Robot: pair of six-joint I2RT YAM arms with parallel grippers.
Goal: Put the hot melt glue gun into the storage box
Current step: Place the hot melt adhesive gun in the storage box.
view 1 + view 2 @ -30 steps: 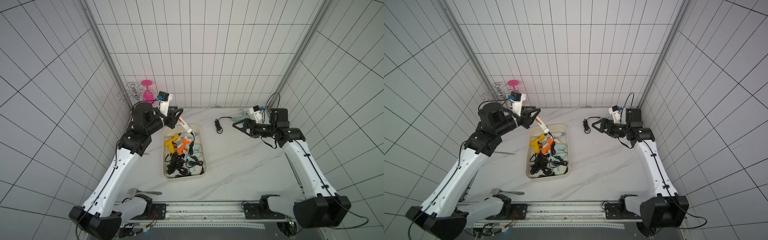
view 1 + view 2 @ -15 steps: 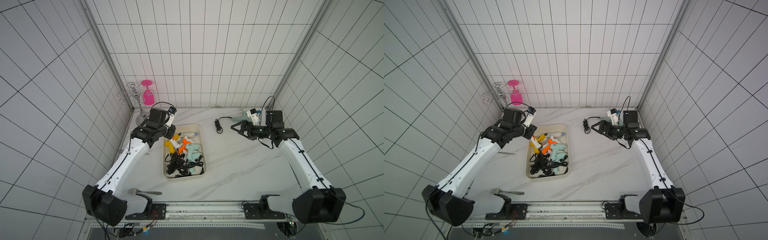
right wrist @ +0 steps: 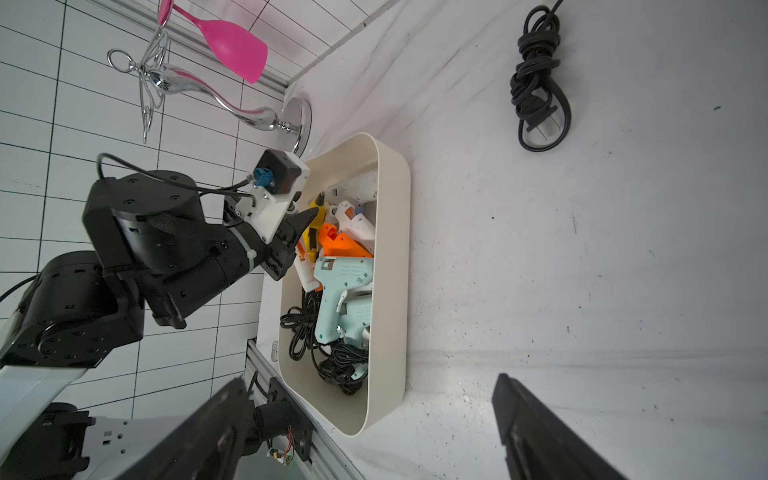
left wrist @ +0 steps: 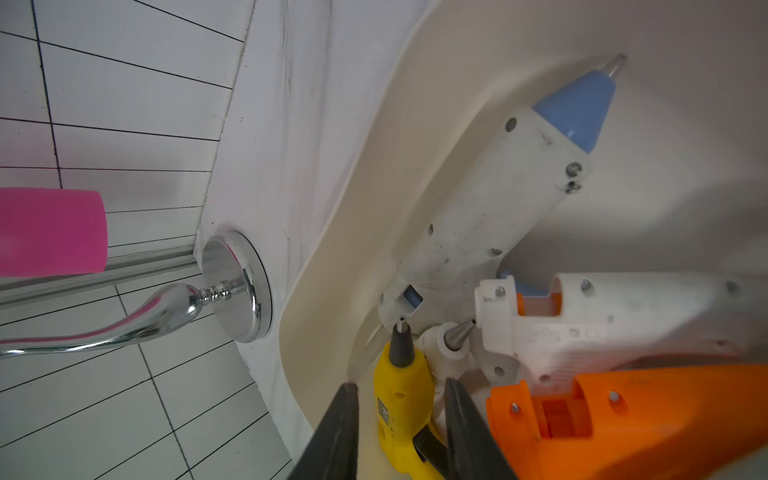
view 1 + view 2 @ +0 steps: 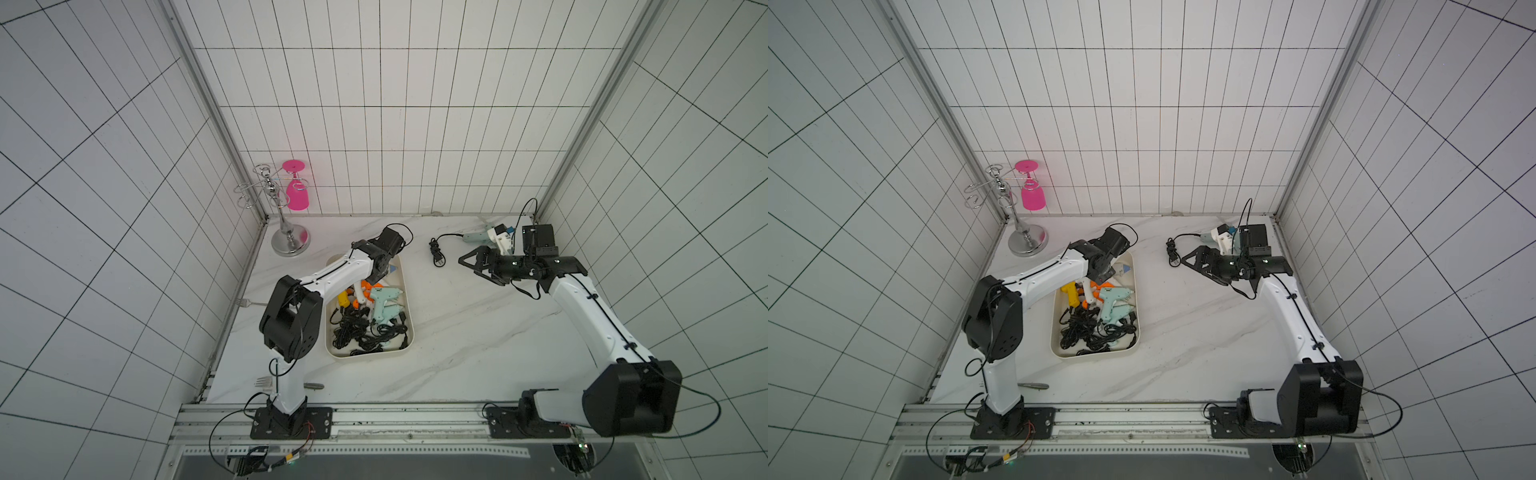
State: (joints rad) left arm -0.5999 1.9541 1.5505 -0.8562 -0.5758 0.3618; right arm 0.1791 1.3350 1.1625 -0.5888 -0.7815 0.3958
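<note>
My left gripper moves down and away from the chrome stand next, toward the white nozzle collar (image 4: pixel 442 352), and releases, since the fingertips are already over the storage box.
The cream storage box (image 5: pixel 409 316) (image 5: pixel 1138 316) holds several glue guns and black cords. A white hot melt glue gun with a blue nozzle (image 4: pixel 478 199) (image 3: pixel 361 183) lies at the box's far end, beyond my left fingertips. My left gripper (image 4: pixel 400 382) (image 3: pixel 309 216) is above the box, its jaws partly apart. A yellow gun (image 4: pixel 390 411) and a white nozzle collar show between them. My right gripper (image 5: pixel 467 266) (image 3: pixel 372 380) hangs wide open and holds nothing, over the table right of the box.
A pale glue gun (image 5: pixel 478 237) lies on the table behind my right wrist, its black cord coil (image 5: pixel 436 255) (image 3: pixel 536 83) between the arms. A chrome stand (image 5: pixel 291 243) with a pink glass (image 5: pixel 297 195) stands at the back left. A fork (image 5: pixel 266 381) lies by the left base.
My left arm came down from above the box and swung its wrist over the far end; the white gun it carried is still in its grip. My right gripper drifted slightly.
</note>
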